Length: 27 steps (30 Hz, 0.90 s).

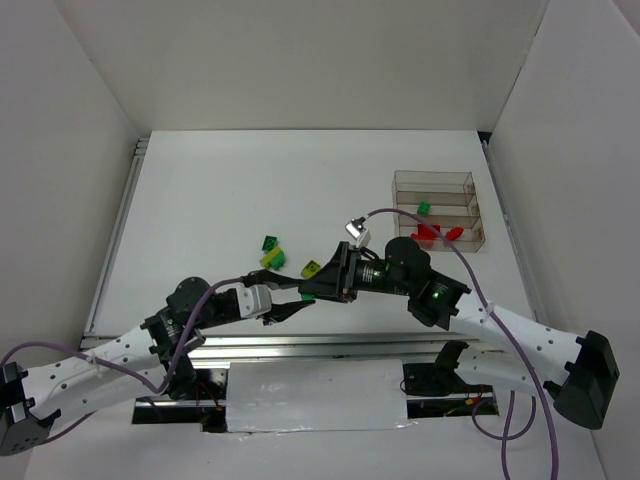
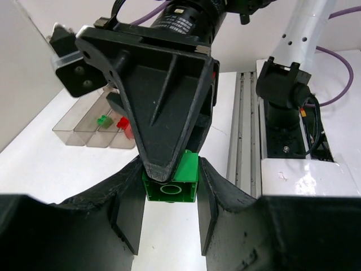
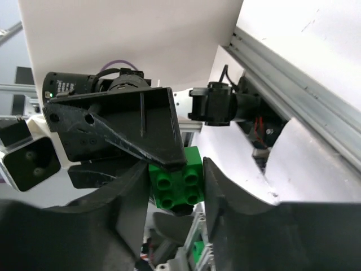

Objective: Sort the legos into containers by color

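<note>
Next, the right gripper swings over the tray's green-brick section (image 1: 440,209) to release the brick, since that section lies outward of it, to its right in the top view.
A green lego brick (image 1: 307,297) hangs above the table near its front edge, where my two grippers meet. My left gripper (image 2: 169,183) is shut on the brick's (image 2: 180,178) sides. My right gripper (image 3: 176,183) is shut on the same brick (image 3: 177,183) across its other axis, studs facing the right wrist camera. The clear three-compartment tray (image 1: 432,178) stands at the back right. It holds a green brick (image 1: 424,208) and red bricks (image 1: 430,233). A dark green brick (image 1: 269,242) and two yellow-green bricks (image 1: 273,258) (image 1: 311,268) lie loose mid-table.
A metal rail (image 1: 330,345) runs along the table's front edge, in front of the grippers. White walls enclose the table on the left, back and right. The tray also shows in the left wrist view (image 2: 67,127), far behind the right gripper.
</note>
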Motion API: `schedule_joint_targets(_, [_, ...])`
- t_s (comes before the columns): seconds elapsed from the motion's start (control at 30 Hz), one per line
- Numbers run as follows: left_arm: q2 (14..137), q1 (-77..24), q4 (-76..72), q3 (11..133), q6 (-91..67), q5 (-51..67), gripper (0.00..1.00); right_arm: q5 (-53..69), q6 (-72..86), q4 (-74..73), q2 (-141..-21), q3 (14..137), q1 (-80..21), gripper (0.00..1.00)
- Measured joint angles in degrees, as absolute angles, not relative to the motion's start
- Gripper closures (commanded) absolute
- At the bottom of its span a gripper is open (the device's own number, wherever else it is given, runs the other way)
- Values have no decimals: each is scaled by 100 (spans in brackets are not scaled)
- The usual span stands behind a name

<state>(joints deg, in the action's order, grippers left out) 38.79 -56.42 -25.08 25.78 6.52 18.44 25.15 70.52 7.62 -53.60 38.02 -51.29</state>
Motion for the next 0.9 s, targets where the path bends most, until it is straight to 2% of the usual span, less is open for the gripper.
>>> schedule_joint_targets(0.1, [3894,-5645,-2565,2578,574,1739,95,2414,6912,725,-5334,3802,-5129,85])
schedule_joint_targets(0.13, [3896,-5647,-2582,2578,582,1715,92,2397,6895,725,-5323,3804,-5131,100])
schedule_joint_targets(0.2, [3957,-5653,-2591,2578,580,1653,72,2355,6869,711,-5317,3804,-5131,100])
schedule_joint_targets(0.23, [3981,-5655,-2596,2582,572,1599,2,2314,6842,707,-5317,3804,-5129,100])
schedule_joint_targets(0.4, [4198,-5669,-2543,2672,301,720,1,2244,6591,604,-5317,3806,-4593,100])
schedule_joint_targets(0.6, [4359,-5669,-1514,3103,-1031,-1828,0,1046,5577,-576,-5870,4292,-2213,100])
schedule_joint_targets(0.73, [4764,-5391,-263,3728,-2193,-3146,0,-320,4932,-1608,-7166,5570,-1350,100])
schedule_joint_targets(0.8, [4991,-5050,309,3972,-2639,-3262,1,-904,4641,-1992,-8108,6630,-1111,100])
schedule_joint_targets(0.9, [5162,-4453,921,4062,-3116,-3074,1,-1444,4362,-2294,-9021,7542,-875,100])
